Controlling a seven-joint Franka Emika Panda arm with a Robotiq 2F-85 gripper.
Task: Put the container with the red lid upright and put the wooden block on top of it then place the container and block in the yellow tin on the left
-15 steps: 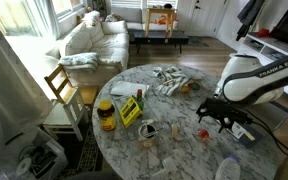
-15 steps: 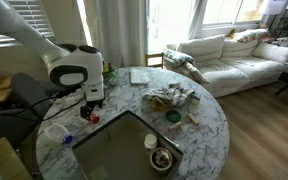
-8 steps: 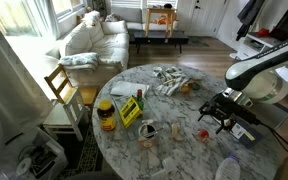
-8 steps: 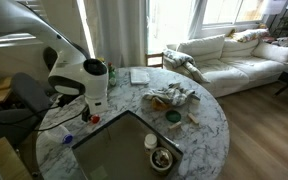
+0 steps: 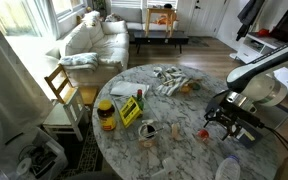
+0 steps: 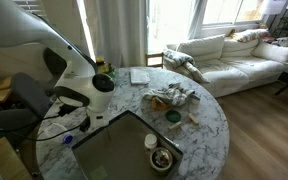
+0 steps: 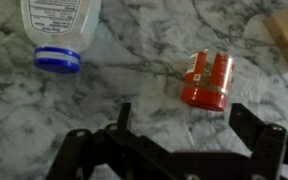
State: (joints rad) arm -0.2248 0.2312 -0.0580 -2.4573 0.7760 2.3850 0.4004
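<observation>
The container (image 7: 207, 80) is off toward the right in the wrist view, so next I need to bring my gripper down and outward around it.
The container with the red lid (image 7: 207, 80) lies on its side on the marble table, just ahead of my gripper (image 7: 184, 125). The gripper is open and empty, with one dark finger on each side below the container and not touching it. In an exterior view the container (image 5: 203, 133) lies just left of the gripper (image 5: 222, 120). The end of a wooden block (image 7: 286, 38) shows at the upper right of the wrist view. The yellow tin (image 5: 130, 110) stands tilted on the left half of the table. In the other exterior view the arm hides the gripper.
A clear bottle with a blue cap (image 7: 59, 30) lies left of the container. A dark jar with a yellow lid (image 5: 106, 115) stands beside the tin. A crumpled cloth (image 5: 169, 80) lies at the back and a small glass (image 5: 148, 130) mid-table. A wooden chair (image 5: 60, 92) stands at the table's left.
The arm's upper links have swung to the right. The gripper has shifted slightly right and lower, near the container. Nothing on the table has moved.
</observation>
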